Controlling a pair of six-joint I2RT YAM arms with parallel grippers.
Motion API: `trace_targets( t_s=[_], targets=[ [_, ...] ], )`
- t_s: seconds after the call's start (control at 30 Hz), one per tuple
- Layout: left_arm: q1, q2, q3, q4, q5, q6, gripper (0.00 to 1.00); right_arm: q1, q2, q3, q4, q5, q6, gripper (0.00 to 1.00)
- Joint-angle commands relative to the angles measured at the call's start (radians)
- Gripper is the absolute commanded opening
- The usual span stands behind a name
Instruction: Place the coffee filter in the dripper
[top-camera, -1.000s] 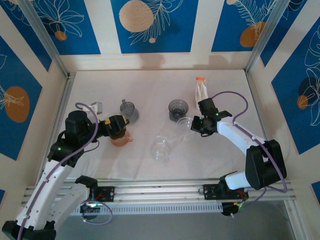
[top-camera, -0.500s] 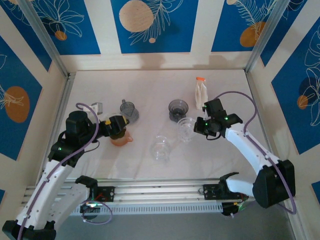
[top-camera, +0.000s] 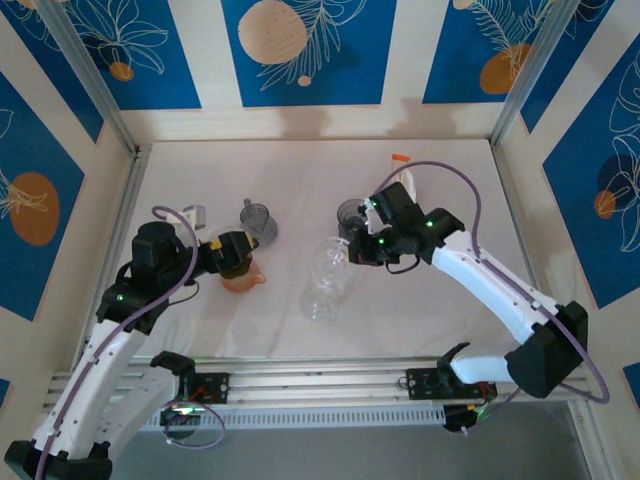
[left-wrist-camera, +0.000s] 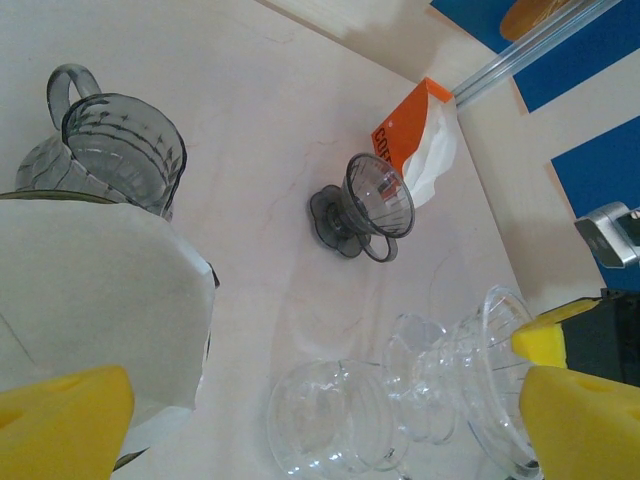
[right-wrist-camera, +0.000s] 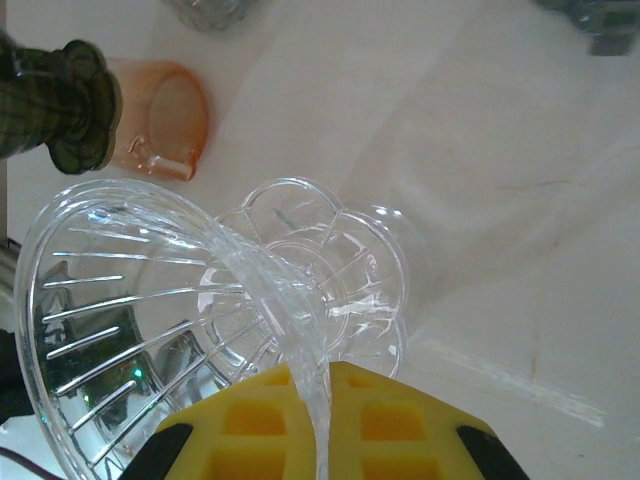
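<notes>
The base of the dripper hangs beside the clear glass cup's (top-camera: 320, 300) opening, so my right gripper will bring the base down over that opening and let go of the dripper's rim.
My right gripper (top-camera: 354, 250) is shut on the rim of a clear ribbed dripper (top-camera: 330, 260), which it holds tilted just above a clear glass cup (top-camera: 320, 300). In the right wrist view the rim runs between the yellow fingers (right-wrist-camera: 270, 420) of that gripper (right-wrist-camera: 325, 385). The left wrist view has the dripper (left-wrist-camera: 480, 370) low right beside the glass cup (left-wrist-camera: 335, 415). My left gripper (top-camera: 232, 255) hovers over an orange cup (top-camera: 243, 279), jaws wide apart. A white paper coffee filter (left-wrist-camera: 90, 300) sits by its left finger (left-wrist-camera: 60, 425); whether it is gripped I cannot tell.
A smoky grey dripper (top-camera: 356, 215) stands behind the held one, next to an orange-topped bag of filters (top-camera: 402, 180). A grey handled cup (top-camera: 258, 216) and a small grey block (top-camera: 193, 213) sit at the back left. Walls close in on three sides.
My right arm has swung left with the clear dripper, from beside the filter bag to above the clear glass cup. The left arm has stayed put.
</notes>
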Motion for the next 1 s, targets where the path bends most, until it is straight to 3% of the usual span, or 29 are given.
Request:
trace_targets(
  t_s=[0.0,0.97],
  targets=[
    [0.015,-0.016,-0.008,0.018,0.025,0.021,0.99,0.030,0.045,0.053,-0.033,-0.024,0.009,0.00],
    [0.015,-0.024,-0.008,-0.001,0.012,0.040,0.99,0.105,0.102,0.016,-0.036,0.001,0.031,0.00]
  ],
)
